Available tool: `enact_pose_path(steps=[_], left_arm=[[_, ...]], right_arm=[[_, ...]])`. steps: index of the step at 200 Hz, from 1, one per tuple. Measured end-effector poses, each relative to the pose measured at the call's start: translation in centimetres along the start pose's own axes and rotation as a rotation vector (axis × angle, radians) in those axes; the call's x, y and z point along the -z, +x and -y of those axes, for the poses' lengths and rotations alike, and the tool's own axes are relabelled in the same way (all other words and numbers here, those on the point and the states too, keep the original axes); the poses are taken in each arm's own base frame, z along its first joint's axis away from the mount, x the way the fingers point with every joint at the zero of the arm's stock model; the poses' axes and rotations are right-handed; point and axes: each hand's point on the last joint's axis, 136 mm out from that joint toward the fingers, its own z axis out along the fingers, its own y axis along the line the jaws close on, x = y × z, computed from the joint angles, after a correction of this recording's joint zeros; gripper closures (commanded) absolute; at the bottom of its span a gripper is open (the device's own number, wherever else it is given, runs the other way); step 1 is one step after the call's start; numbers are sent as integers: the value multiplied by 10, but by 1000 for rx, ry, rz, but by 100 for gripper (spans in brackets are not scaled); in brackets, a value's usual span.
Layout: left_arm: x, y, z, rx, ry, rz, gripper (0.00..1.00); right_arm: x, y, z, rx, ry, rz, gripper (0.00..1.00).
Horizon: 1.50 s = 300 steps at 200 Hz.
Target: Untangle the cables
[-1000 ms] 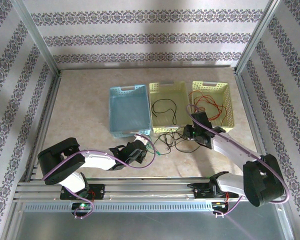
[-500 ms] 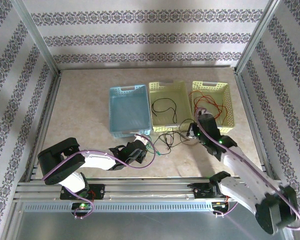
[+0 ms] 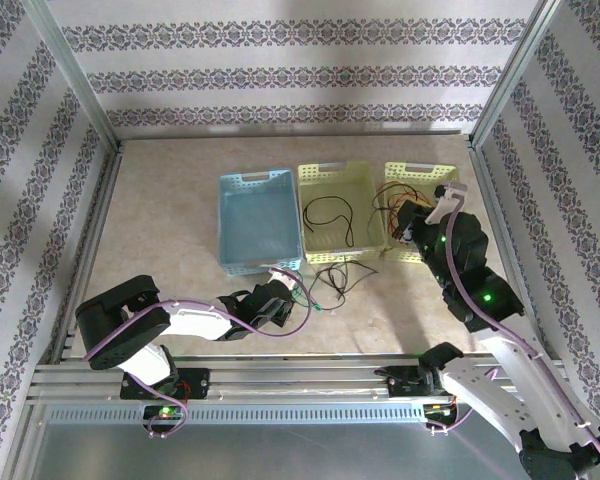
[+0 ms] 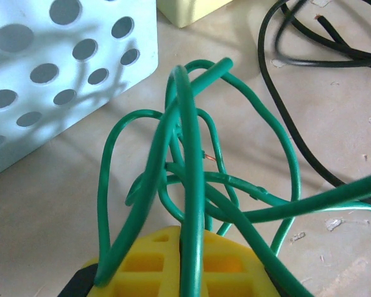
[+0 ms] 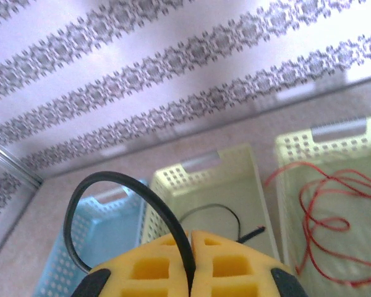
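Next, my right gripper swings across over the middle yellow basket [image 3: 328, 213], already holding black cable and lying toward the blue basket [image 3: 252, 225], and releases the black cable.
My left gripper [image 3: 286, 291] sits low on the table in front of the blue basket [image 3: 252, 225], shut on the green cable [image 4: 187, 154]. That cable rises in tangled loops from between the yellow pads [image 4: 142, 263]. My right gripper [image 3: 408, 226] is raised near the right yellow basket [image 3: 445, 176] and shut on the black cable [image 5: 131, 184], which arches out of its pads [image 5: 235, 266]. More of the black cable lies on the table [image 3: 336, 277] and in the middle yellow basket [image 3: 328, 213]. The red cable [image 5: 324, 207] lies in the right basket.
Three baskets stand in a row at mid-table: blue, then middle yellow [image 5: 201, 166], then right yellow [image 5: 334, 131]. Black loops [image 4: 284, 117] lie just right of the green tangle. Metal frame rails run along both sides, and patterned walls close in the space.
My right arm has lifted and swung back toward the right basket, carrying the black cable, so less black wire lies in front of the baskets. The left arm has not moved.
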Motion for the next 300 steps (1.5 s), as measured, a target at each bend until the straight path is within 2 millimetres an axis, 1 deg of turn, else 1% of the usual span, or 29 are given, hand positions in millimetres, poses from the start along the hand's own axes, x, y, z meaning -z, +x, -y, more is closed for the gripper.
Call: enact_pose_path(steps=[19, 40, 53, 66, 92, 117, 121, 126, 130, 134, 144, 157, 170, 185, 195, 210, 230, 244, 262, 285, 300], left_arm=[[0, 0, 0, 0, 0, 0, 100], [0, 0, 0, 0, 0, 0, 100], [0, 0, 0, 0, 0, 0, 100], [0, 0, 0, 0, 0, 0, 100], [0, 0, 0, 0, 0, 1, 100], [1, 0, 0, 0, 0, 1, 100], [1, 0, 0, 0, 0, 1, 100], [1, 0, 0, 0, 0, 1, 100], [1, 0, 0, 0, 0, 1, 100], [1, 0, 0, 0, 0, 0, 100], [1, 0, 0, 0, 0, 0, 100], [1, 0, 0, 0, 0, -1, 100], [1, 0, 0, 0, -1, -1, 100], [1, 0, 0, 0, 0, -1, 100], [1, 0, 0, 0, 0, -1, 100], [1, 0, 0, 0, 0, -2, 100], [1, 0, 0, 0, 0, -1, 100], [1, 0, 0, 0, 0, -1, 100], [1, 0, 0, 0, 0, -1, 100], [1, 0, 0, -1, 0, -3, 100], [1, 1, 0, -1, 0, -3, 100]], right_arm=[[-10, -6, -7, -5, -13, 14, 100], [-31, 3, -9, 2, -5, -19, 100], [-49, 15, -10, 9, 1, -60, 100], [-68, 29, -6, 11, 14, -111, 100], [-106, 56, 10, -4, 51, -203, 100], [-140, 88, 26, -33, 85, -308, 100], [-146, 93, 28, -37, 86, -325, 95], [-151, 99, 29, -45, 88, -346, 85], [-156, 105, 31, -55, 91, -365, 75], [-159, 110, 32, -60, 92, -378, 69], [-167, 123, 35, -75, 95, -418, 61], [-171, 135, 36, -93, 97, -456, 56], [-170, 139, 36, -104, 98, -476, 53], [-165, 135, 33, -111, 89, -474, 51], [-158, 131, 31, -113, 88, -473, 50], [-142, 126, 27, -108, 79, -467, 50], [-108, 129, 26, -98, 80, -478, 49], [-86, 140, 32, -100, 92, -501, 49], [-57, 167, 48, -121, 132, -558, 49], [-33, 205, 74, -154, 210, -645, 49], [-26, 220, 86, -160, 257, -694, 48]])
